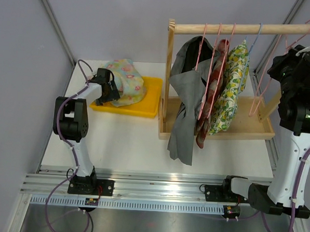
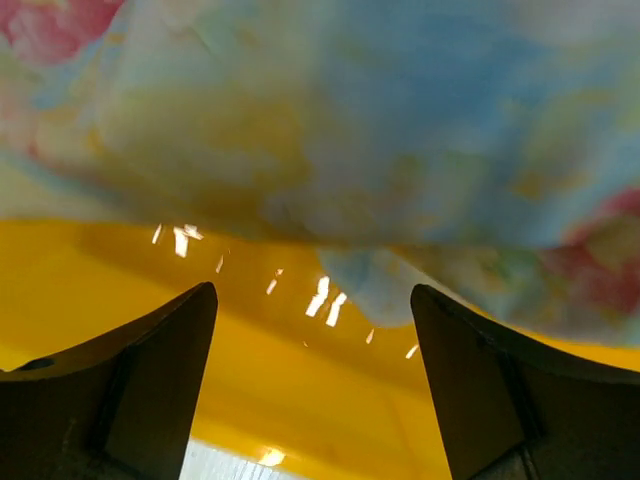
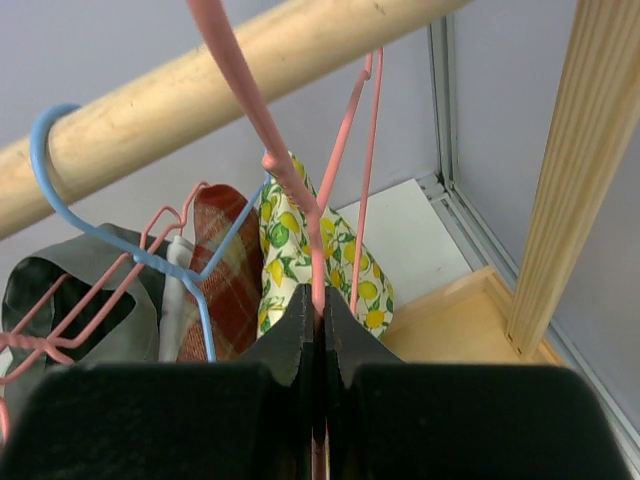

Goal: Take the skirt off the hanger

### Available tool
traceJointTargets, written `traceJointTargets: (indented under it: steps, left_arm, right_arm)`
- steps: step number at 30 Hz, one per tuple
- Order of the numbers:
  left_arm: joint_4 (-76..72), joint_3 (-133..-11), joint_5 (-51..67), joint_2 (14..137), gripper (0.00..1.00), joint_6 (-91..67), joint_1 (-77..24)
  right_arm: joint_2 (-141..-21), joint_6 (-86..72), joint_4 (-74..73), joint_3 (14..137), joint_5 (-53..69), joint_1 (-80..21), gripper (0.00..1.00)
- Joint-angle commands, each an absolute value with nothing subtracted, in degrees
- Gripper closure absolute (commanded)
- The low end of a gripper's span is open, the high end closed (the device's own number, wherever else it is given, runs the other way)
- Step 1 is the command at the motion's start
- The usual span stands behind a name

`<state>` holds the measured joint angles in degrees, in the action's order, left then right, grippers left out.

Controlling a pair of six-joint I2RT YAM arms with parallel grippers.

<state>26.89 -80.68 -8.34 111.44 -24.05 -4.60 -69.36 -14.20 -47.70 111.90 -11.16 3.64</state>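
The right gripper will next ease down and outward, set the hanger's raised hook on the wooden bar, which is outward of the gripper's fingers, and let go of the hanger's wire [image 3: 270,140].
The floral skirt [image 1: 126,81] lies bunched in the yellow tray [image 1: 151,106] at the back left. My left gripper [image 1: 112,94] hovers at its near edge. In the left wrist view the skirt [image 2: 350,120] fills the top, and the left gripper [image 2: 313,290] stands open with only the tray floor [image 2: 300,380] between its fingers. The bare pink hanger [image 1: 260,95] hangs at the right end of the wooden rail [image 1: 243,28]. My right gripper [image 3: 320,300] is shut on the pink hanger's wire [image 3: 270,140] just below the rail.
Further hangers on the rail carry a grey garment [image 1: 187,97], a red plaid one [image 1: 214,82] and a lemon-print one [image 1: 230,83]. A blue hanger [image 3: 120,240] hooks beside the pink one. The rack's wooden base [image 1: 248,128] and right post [image 3: 570,170] stand close to the right arm.
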Motion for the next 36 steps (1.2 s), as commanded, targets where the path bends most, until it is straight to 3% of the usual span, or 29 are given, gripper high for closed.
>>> traceJointTargets:
  steps: [1,6,9,15,24,25,27,31,36]
  left_arm:
    - [29.7,-77.0,-11.1,109.3,0.18,-32.1,-1.8]
    - [26.3,-66.9,-12.0,103.9,0.17,-37.4,2.0]
    - [25.9,-65.0,-13.9,99.9,0.11,-37.7,2.4]
    - [28.8,-66.3,-14.1,89.8,0.03,-36.8,2.4]
    - [34.1,-71.3,-12.4,77.3,0.01,-32.3,2.4]
    - [35.1,-71.8,-12.0,76.0,0.01,-31.9,2.4]
    - [36.6,-73.6,-11.6,74.7,0.01,-30.9,2.4]
    - [39.3,-74.9,-9.8,70.3,0.01,-28.6,2.4]
    - [41.9,-74.8,-6.2,64.6,0.01,-25.2,2.3]
  right_arm:
    - [-71.1,-11.7,-42.2,115.1,-13.3,3.3,1.00]
    - [-75.9,-10.2,-40.1,116.9,-14.6,3.3,1.00]
    - [-78.5,-9.2,-40.1,117.5,-14.6,3.7,1.00]
    - [-79.6,-10.6,-37.1,112.9,-9.4,8.9,1.00]
    - [-74.4,-13.3,-35.6,101.0,-7.4,15.0,1.00]
    - [-73.8,-13.4,-35.7,100.4,-8.3,15.2,0.94]
    - [-72.4,-13.5,-36.7,99.1,-11.0,15.9,0.72]
    - [-70.4,-13.7,-37.8,99.7,-14.5,16.2,0.01]
    - [-69.4,-15.2,-44.6,109.8,-17.9,16.2,0.00]
